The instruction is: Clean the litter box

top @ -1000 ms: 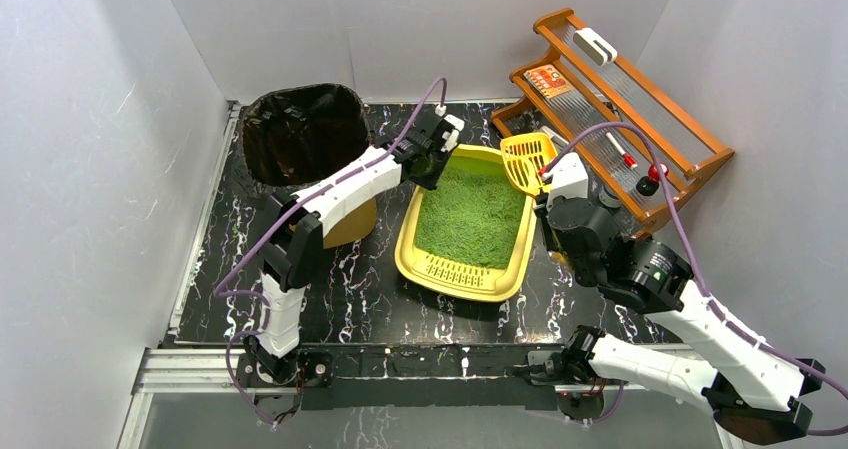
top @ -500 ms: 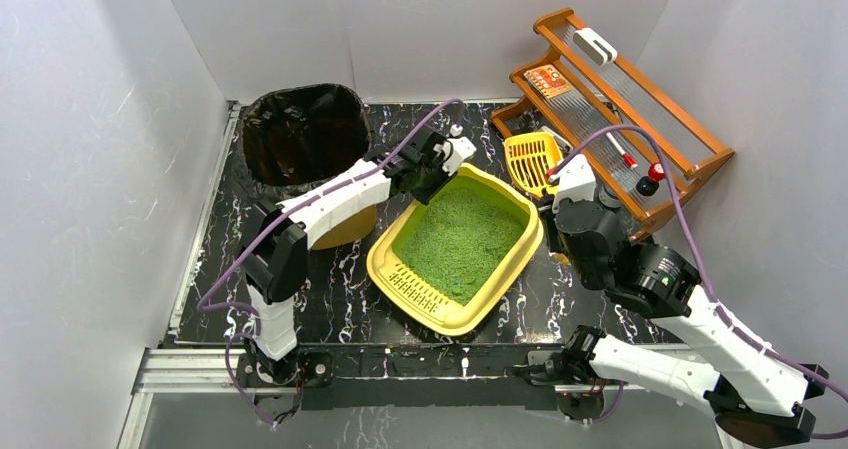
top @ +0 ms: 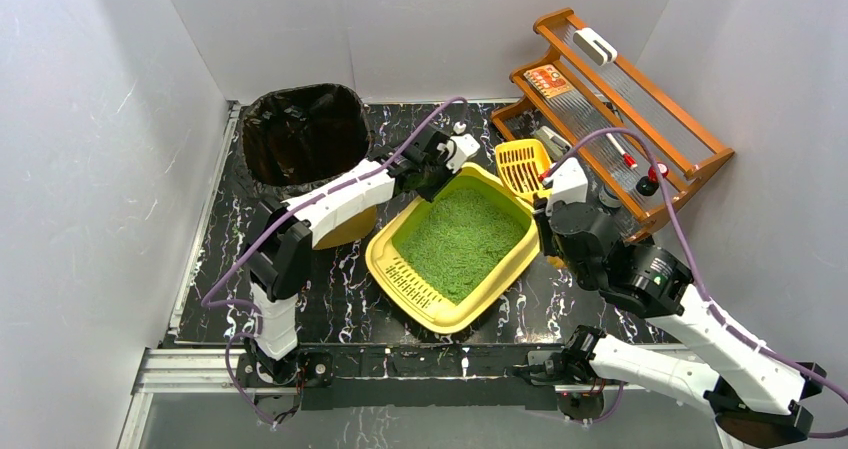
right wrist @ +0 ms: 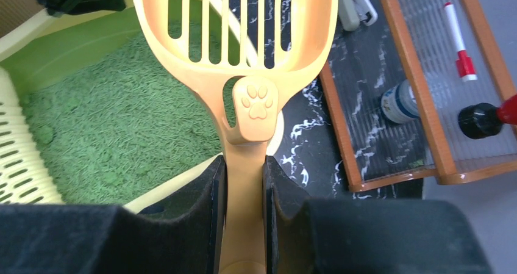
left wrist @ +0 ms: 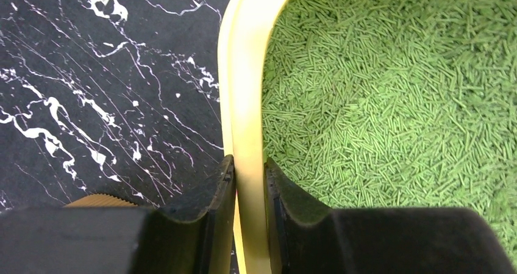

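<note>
My right gripper needs to go across and down to release the scoop, because the green litter is below it and to its left in the top view.
The litter box is a shallow yellow tray of green litter, lying askew on the black marbled table with its slotted grate toward the near left. My left gripper is shut on its far rim; in the left wrist view the fingertips pinch the yellow rim, one finger outside and one over the litter. My right gripper is shut on the handle of an orange slotted scoop. In the right wrist view the scoop hangs over the box's far right corner, jaws clamping its handle.
A yellow bin with a black bag stands at the far left. A wooden rack at the far right holds a red-capped marker, a small bottle and other items, close to the right arm.
The left gripper swung the litter box round, its grate end now pointing near left. The right gripper with the scoop stayed almost still by the box's corner.
</note>
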Motion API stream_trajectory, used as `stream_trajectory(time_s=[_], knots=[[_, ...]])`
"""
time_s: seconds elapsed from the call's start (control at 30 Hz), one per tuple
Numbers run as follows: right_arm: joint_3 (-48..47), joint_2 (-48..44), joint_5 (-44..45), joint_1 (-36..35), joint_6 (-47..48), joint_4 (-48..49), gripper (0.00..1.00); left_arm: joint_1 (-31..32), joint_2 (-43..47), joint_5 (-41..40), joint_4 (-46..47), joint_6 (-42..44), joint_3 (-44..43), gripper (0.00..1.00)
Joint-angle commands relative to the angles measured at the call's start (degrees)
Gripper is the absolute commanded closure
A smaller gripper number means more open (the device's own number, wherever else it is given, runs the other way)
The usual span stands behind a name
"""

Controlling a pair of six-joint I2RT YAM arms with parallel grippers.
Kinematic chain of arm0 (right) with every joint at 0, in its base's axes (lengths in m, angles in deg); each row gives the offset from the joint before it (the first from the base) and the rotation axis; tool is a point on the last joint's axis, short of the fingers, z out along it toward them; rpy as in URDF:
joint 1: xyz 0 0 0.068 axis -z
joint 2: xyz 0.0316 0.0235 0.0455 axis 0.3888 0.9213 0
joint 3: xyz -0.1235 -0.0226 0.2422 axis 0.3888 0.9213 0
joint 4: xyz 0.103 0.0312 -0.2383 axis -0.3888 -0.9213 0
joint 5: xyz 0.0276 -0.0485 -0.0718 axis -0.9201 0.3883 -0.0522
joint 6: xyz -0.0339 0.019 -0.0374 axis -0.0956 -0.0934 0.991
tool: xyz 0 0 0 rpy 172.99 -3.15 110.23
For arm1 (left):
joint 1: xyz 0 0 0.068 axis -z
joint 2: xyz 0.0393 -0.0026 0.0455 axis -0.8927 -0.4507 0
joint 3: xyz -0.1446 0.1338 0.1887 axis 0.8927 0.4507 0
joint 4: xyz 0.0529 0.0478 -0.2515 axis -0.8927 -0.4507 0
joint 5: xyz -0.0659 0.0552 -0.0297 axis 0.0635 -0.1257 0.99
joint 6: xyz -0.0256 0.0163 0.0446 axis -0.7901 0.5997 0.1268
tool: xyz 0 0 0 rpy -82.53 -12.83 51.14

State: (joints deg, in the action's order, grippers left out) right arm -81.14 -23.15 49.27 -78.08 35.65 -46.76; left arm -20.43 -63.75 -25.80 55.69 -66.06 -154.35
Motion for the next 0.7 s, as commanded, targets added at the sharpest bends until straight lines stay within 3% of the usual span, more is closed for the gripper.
stream_trajectory(time_s=[0.0,0.43,0.47,0.57,0.67], knots=[[-1.14,2.57,-4.71,0.02,-3.89,4.06,1.00,0.69,-3.30,-3.99,3.67,-2.19,-2.43,0.85],[-4.15,9.85,-3.36,0.01,-18.90,-0.74,1.00,0.11,-2.34,-19.67,7.12,-7.22,-1.25,0.85],[-3.76,9.58,-4.06,0.05,-19.90,-0.23,1.00,0.10,-1.72,-19.86,6.37,-8.66,-1.24,0.82],[-4.61,11.77,-6.00,0.01,-25.83,-0.11,1.00,0.08,3.48,-16.70,3.94,-18.96,-2.53,0.55],[-6.08,15.19,-7.20,0.03,-34.06,-0.31,1.00,0.10,9.33,-15.96,2.87,-26.55,-3.24,0.40]])
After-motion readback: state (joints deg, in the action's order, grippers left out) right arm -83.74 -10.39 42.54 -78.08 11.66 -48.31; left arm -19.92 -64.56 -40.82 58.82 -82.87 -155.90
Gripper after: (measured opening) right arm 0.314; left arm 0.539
